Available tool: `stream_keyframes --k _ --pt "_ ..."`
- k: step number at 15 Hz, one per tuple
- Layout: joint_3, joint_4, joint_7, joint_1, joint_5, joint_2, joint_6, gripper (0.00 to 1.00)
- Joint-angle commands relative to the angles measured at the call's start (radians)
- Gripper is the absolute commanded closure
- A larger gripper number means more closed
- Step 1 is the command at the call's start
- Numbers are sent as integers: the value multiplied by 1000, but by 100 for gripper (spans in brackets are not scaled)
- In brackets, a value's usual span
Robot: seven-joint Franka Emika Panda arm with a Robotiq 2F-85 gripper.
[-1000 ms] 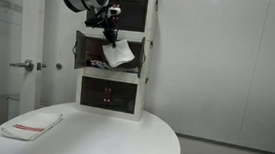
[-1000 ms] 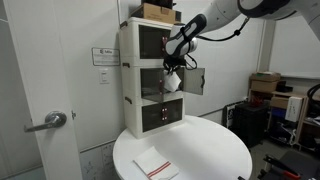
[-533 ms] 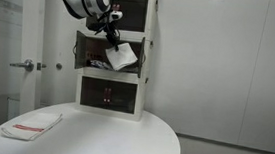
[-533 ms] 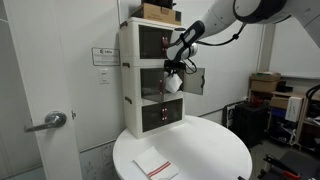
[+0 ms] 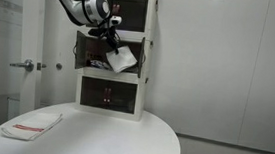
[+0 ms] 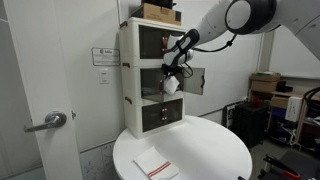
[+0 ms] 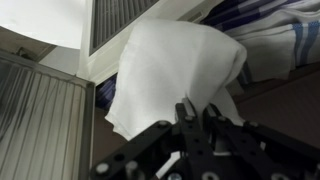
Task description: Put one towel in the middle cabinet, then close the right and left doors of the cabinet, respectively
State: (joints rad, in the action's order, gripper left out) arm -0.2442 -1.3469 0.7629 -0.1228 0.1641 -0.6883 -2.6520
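The gripper moves farther into the open middle compartment next, over the striped cloth, and releases the towel. The white towel (image 5: pixel 121 57) still hangs at the middle compartment's opening.
A white cabinet (image 5: pixel 145 48) (image 6: pixel 132 60) stands on the round white table in both exterior views. Its middle compartment is open, with its doors swung out. My gripper (image 5: pixel 110 43) (image 6: pixel 173 71) (image 7: pixel 197 112) is shut on a white towel (image 5: pixel 121 57) (image 6: pixel 171 85) (image 7: pixel 170 70) and holds it at the mouth of the middle compartment. The towel hangs below the fingers. In the wrist view a striped cloth (image 7: pixel 265 40) lies inside the compartment behind the towel. A second folded towel with a red stripe (image 5: pixel 30 128) (image 6: pixel 155 165) lies on the table.
The round table (image 5: pixel 122 141) (image 6: pixel 210 150) carries the cabinet at its far edge. A brown box (image 6: pixel 158 12) sits on top of the cabinet. A door with a lever handle (image 5: pixel 23 65) (image 6: pixel 48 122) is beside the table.
My gripper has carried the white towel a little further in toward the middle compartment. The towel on the table has not moved.
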Motion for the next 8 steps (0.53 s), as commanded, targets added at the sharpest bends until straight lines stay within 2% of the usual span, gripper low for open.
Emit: stream_keyframes --k 1,8 --pt "-25 104 -7 -13 18 -77 -23 96" --pt "-68 201 -7 -32 35 -160 -78 96"
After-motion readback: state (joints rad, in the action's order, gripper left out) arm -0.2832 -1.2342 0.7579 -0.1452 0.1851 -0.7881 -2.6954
